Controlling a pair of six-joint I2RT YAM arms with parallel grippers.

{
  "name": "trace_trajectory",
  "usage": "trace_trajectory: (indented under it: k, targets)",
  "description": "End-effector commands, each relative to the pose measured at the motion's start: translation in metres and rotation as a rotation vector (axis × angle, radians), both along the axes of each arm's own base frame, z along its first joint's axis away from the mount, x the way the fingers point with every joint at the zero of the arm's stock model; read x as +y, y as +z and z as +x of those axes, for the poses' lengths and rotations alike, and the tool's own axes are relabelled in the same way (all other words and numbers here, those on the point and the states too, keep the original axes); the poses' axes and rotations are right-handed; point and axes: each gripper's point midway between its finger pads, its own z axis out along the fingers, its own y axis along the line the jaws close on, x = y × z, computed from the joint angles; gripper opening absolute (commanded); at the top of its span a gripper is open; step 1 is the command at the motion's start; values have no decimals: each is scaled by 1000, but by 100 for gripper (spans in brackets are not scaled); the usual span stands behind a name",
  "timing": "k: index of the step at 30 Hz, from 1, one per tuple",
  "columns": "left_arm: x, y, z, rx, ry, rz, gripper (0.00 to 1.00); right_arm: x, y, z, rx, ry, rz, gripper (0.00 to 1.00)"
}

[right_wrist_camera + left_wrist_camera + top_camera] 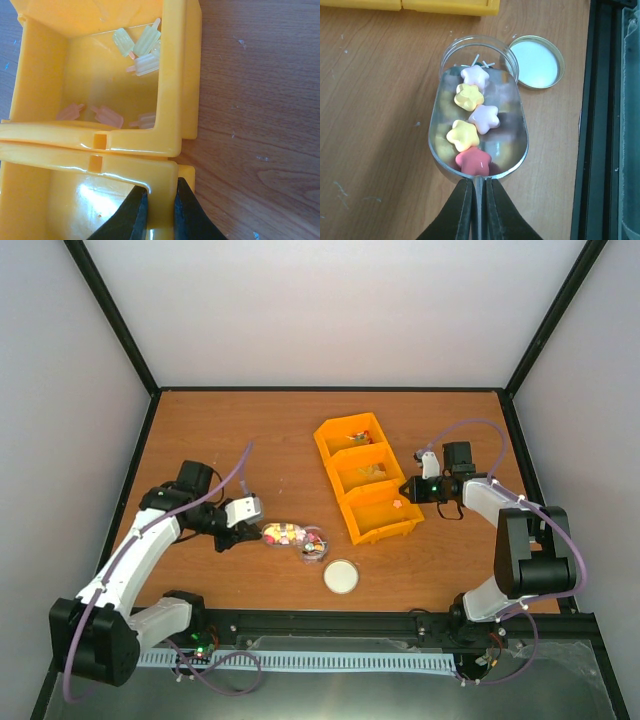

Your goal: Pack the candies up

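Since the loaded scoop's front overhangs the jar (314, 543), I will tip my left gripper, then move it outward and down to release the scoop on the bare tabletop.
My left gripper (479, 192) is shut on the handle of a metal scoop (507, 142). The scoop holds several star-shaped candies (473, 161) in pink, yellow and red. Its front end rests over the mouth of a clear jar (480, 41) lying on the table. In the top view the scoop (283, 533) and jar (314, 543) sit left of centre. My right gripper (160, 205) is shut on the right wall of the nearest yellow bin (125, 167). The bin behind it holds pale popsicle-shaped candies (145, 64).
Three yellow bins stand in a diagonal row: far (350, 435), middle (365, 472), near (382, 515). The jar's round lid (341, 576) lies on the table near the front edge, right of the jar in the left wrist view (535, 62). A black rail runs along the front.
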Motion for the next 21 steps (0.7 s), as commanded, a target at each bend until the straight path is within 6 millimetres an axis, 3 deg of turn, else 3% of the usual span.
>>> trace_trajectory:
  k: [1,10,21]
  targets:
    - [-3,11,5,-71,-63,60,1,3,16,10,-89,30,6,3]
    - [-7,15,19,-102,-54,153,1,2,18,12,-95,26,-6,3]
    - [-6,17,16,-138,-115,250,1,-4,24,19,-121,39,-63,3]
